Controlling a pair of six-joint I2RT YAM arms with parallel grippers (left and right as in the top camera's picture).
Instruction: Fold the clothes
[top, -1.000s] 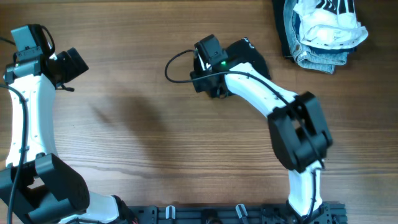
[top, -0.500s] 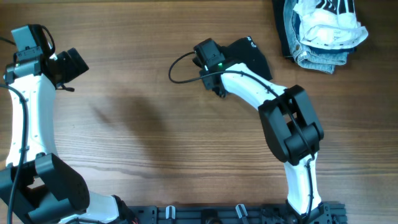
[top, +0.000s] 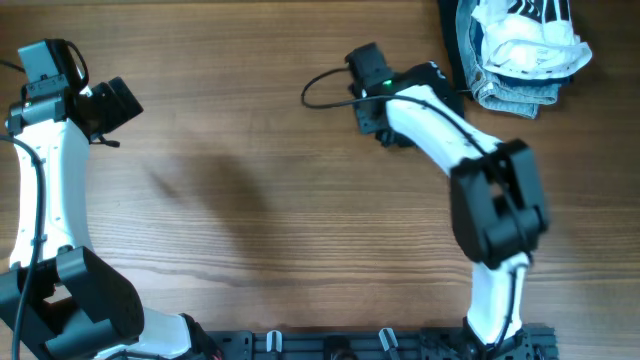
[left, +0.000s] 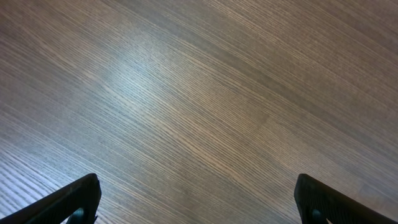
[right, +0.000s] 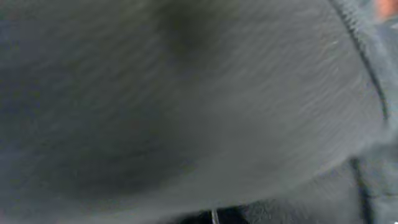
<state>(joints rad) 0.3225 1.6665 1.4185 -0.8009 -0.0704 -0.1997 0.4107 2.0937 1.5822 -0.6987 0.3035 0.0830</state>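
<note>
My right gripper should next carry the black garment up and to the right in the overhead view and let go of it on top of the pile, because other clothes are stacked there.
The black clothes lie bunched at the back of the table, mostly hidden under my right arm. In the right wrist view the dark fabric fills nearly the whole picture, blurred and very close. My right gripper points down at the garment's left edge and is shut on the fabric; its fingers are hidden by the cloth. At the far left my left gripper hangs open above bare wood. The left wrist view shows that gripper with its fingertips far apart and nothing between them.
At the back right corner lies a pile with a blue denim piece and a white fabric with black stripes on top, close to the black garment. A black cable loops left of the right wrist. The wooden table spreads between the arms.
My right gripper has shut on the black fabric and moved right and towards the back, taking the garment along towards the denim pile. The left arm has not moved.
</note>
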